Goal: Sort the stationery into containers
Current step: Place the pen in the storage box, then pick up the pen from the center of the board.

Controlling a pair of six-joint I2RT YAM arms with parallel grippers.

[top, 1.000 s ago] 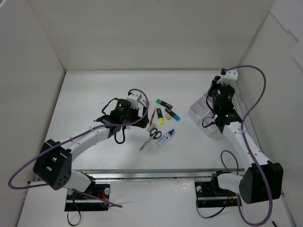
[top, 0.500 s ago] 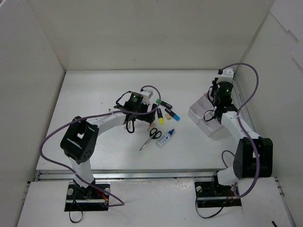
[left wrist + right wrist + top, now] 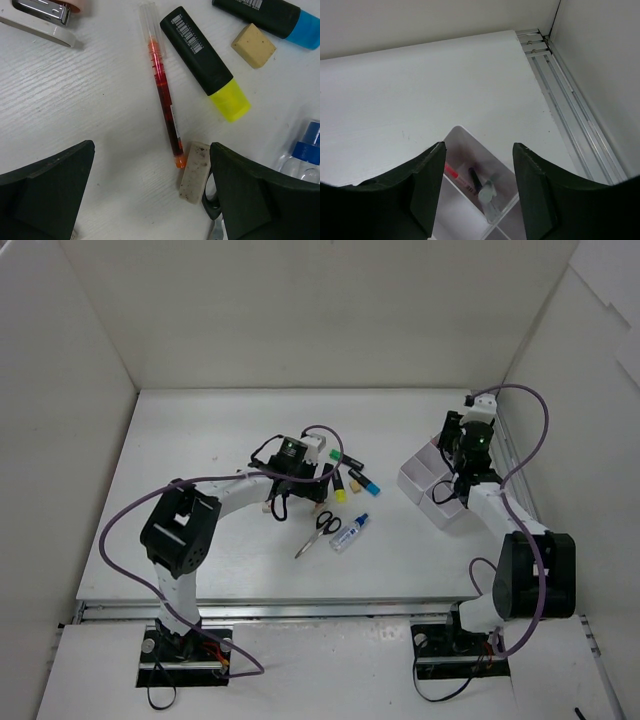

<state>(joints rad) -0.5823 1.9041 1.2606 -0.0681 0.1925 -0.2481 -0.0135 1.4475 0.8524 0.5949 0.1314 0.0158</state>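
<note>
The red pen's labelled body (image 3: 170,113) lies outward and below, so next my left gripper needs to shift outward and down to close there, clear of the pale eraser.
The stationery lies mid-table: a red pen (image 3: 162,85), a yellow highlighter (image 3: 205,60), a blue highlighter (image 3: 270,15), a beige eraser (image 3: 253,46), a dirty pale eraser (image 3: 195,172), a scissors handle (image 3: 210,197) and a blue-capped glue bottle (image 3: 305,155). My left gripper (image 3: 152,192) is open and empty, hovering just above the table, with the pen tip and the pale eraser between its fingers. In the top view it (image 3: 303,478) is behind the scissors (image 3: 318,530). The white tray (image 3: 455,131) holds a pink pen, a dark pen and a clear-capped pen. My right gripper (image 3: 479,185) is open above it.
A green highlighter (image 3: 345,456) lies behind the pile. A white and pink stapler-like thing (image 3: 45,20) lies at the far left of the left wrist view. A metal rail (image 3: 570,100) runs along the right wall beside the tray (image 3: 430,480).
My left arm has swung right and forward over the stationery pile. My right gripper has moved down over the tray's far end.
</note>
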